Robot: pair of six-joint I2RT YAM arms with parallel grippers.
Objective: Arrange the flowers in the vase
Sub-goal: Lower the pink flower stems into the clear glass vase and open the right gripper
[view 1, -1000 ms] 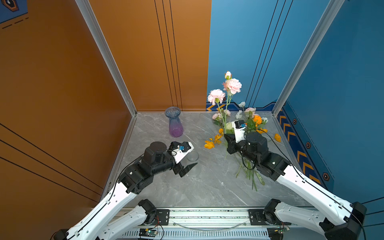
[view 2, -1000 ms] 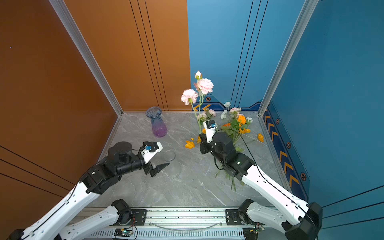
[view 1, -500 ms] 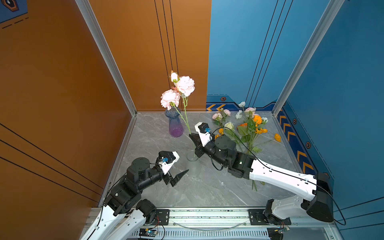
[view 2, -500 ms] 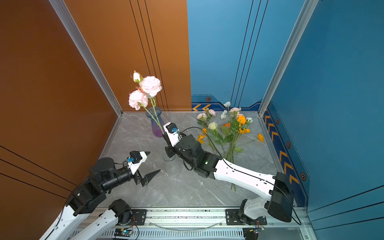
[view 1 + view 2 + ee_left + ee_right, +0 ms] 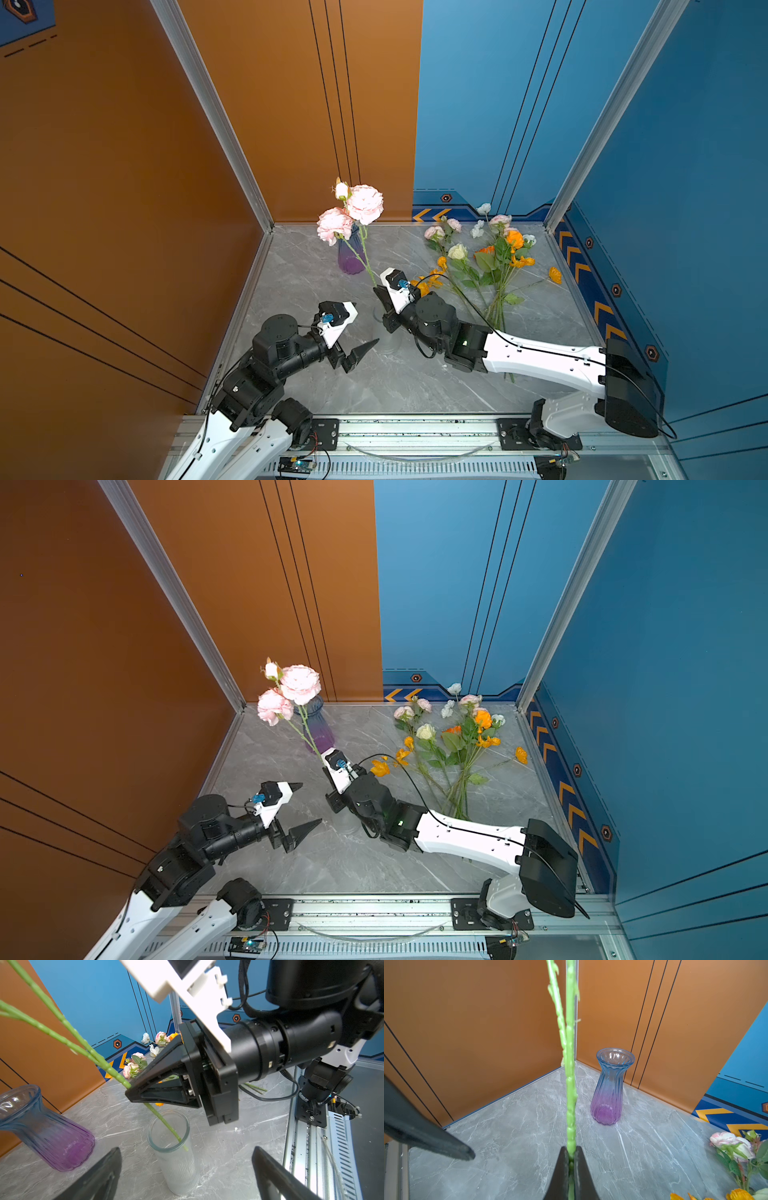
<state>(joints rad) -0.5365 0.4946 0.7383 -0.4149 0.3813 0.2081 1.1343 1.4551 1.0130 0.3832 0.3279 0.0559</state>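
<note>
I will next lower my right gripper toward the clear vase's opening just below it and let go of the green stem [image 5: 570, 1084], whose end is already inside the opening.
My right gripper [image 5: 571, 1153] is shut on the green stem [image 5: 570, 1084] of a pink flower [image 5: 365, 203] that stands nearly upright. The stem's lower end dips inside a clear ribbed glass vase [image 5: 176, 1157] at the front centre of the table. In both top views the right gripper [image 5: 376, 291] hangs just over that clear vase [image 5: 388, 343]. My left gripper [image 5: 187, 1149] is open, its fingers above and to the front left of the clear vase, pointing toward it and short of touching it. The other flowers [image 5: 494, 257] lie in a bunch at the back right.
A blue-to-purple fluted vase [image 5: 351, 259] stands empty near the back left corner, behind the held flower. Loose orange blooms [image 5: 555, 274] lie beside the bunch. Orange and blue walls close in three sides. A metal rail [image 5: 415, 428] runs along the front edge.
My right arm has carried the pink flower from over the bunch at the right to the clear vase at the centre. The left arm pulled back a little, then stayed nearly still, staying open.
</note>
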